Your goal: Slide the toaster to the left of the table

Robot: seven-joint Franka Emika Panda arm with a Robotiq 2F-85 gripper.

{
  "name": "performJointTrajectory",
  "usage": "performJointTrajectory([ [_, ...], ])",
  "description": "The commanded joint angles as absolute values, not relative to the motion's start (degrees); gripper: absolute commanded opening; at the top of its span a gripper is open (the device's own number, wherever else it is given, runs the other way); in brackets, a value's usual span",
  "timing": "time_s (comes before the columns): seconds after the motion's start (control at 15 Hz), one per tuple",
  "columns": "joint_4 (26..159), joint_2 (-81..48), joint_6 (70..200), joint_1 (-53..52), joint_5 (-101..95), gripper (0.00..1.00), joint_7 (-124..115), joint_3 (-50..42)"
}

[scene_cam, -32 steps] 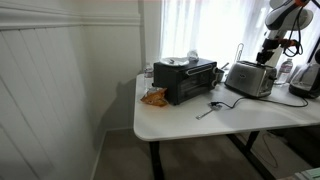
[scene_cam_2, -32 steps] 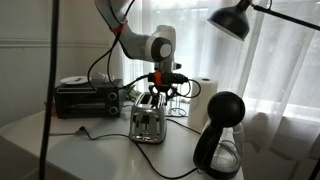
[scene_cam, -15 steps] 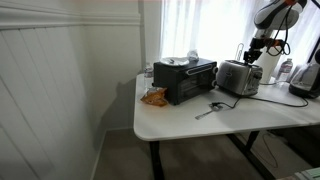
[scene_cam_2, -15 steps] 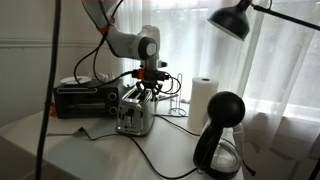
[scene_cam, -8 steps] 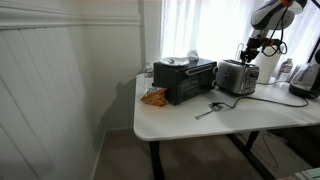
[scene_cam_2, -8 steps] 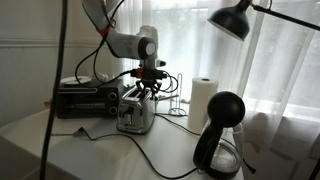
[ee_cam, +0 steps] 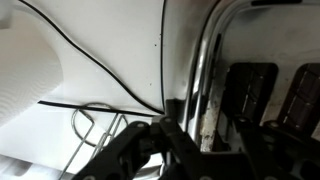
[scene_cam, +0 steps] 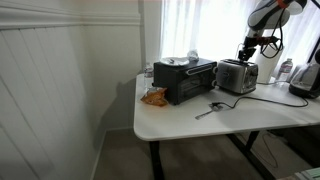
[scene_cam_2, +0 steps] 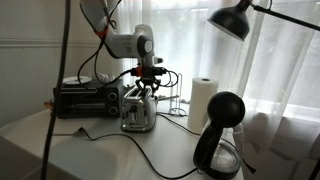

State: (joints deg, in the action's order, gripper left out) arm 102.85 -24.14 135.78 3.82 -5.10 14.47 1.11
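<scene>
My gripper should stay where it is and open its fingers to let go of the toaster's metal top edge (scene_cam: pixel 244 63), because the toaster is already close beside the black toaster oven (scene_cam: pixel 185 80).
The silver toaster (scene_cam: pixel 237 76) stands on the white table (scene_cam: pixel 180 122) just beside the black toaster oven (scene_cam: pixel 185 80). It also shows in the exterior view from the other side (scene_cam_2: pixel 137 110). My gripper (scene_cam: pixel 247 57) comes down on the toaster's top edge in both exterior views (scene_cam_2: pixel 148 90). In the wrist view my fingers (ee_cam: pixel 205 140) straddle the toaster's metal side wall (ee_cam: pixel 207 70), with its dark slots to the right. The jaws look closed on that wall.
An orange snack bag (scene_cam: pixel 153 97) and a utensil (scene_cam: pixel 208 110) lie on the table's front. A paper towel roll (scene_cam_2: pixel 203 100), a glass kettle (scene_cam_2: pixel 220 135) and a lamp (scene_cam_2: pixel 235 20) stand nearby. A wire rack (ee_cam: pixel 95 125) and a black cord (ee_cam: pixel 100 70) lie behind the toaster.
The gripper and toaster have moved together across the table toward the black toaster oven; the toaster now stands close beside it.
</scene>
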Motion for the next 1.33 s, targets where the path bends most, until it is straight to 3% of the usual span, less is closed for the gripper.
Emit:
performJointTrajectory([
  [0.0,99.20,-23.91,135.08,3.59,-5.58,0.16,16.54,1.20],
  [0.87,95.78,-27.37,134.57,7.99,-0.08,0.16,29.71,4.64],
  [0.93,95.72,-27.54,134.36,8.32,0.34,0.62,30.24,4.78],
  [1.27,95.28,-26.03,133.81,9.18,2.94,0.93,31.16,5.20],
])
